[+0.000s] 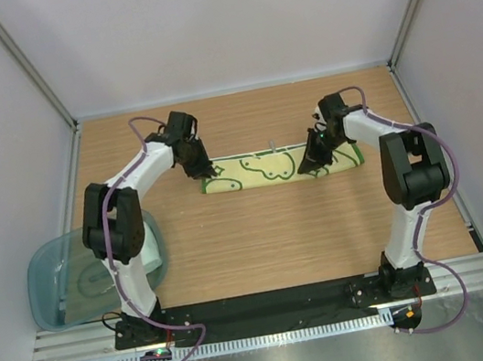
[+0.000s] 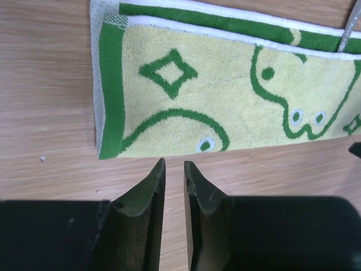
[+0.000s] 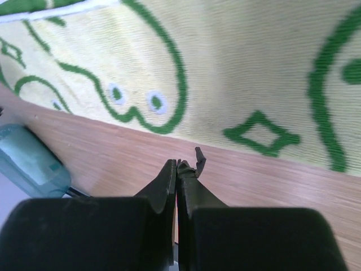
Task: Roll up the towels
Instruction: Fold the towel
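Observation:
I need to move my right gripper along the flat towel next, past the towel's end, and open it over the bare wood, which is to the gripper's right in the top view.
The green and cream towel [image 1: 267, 167] lies flat on the wooden table as a long folded strip. My left gripper [image 1: 206, 172] hovers over its left end. In the left wrist view the towel [image 2: 225, 96] lies just beyond the gripper [image 2: 174, 162], whose jaws stand a narrow gap apart with only bare wood between them. My right gripper [image 1: 310, 166] is at the strip's right part, on its near edge. In the right wrist view it [image 3: 177, 162] is shut on nothing, just short of the towel [image 3: 237, 68]. A pale shape [image 1: 87, 285] shows dimly inside the bin.
A translucent teal-grey bin [image 1: 48, 268] hangs over the table's left edge beside the left arm's base, and its corner [image 3: 28, 161] shows in the right wrist view. White walls close in the table [image 1: 279, 239] on three sides. A grey loop [image 2: 351, 28] sticks out from the towel's far edge.

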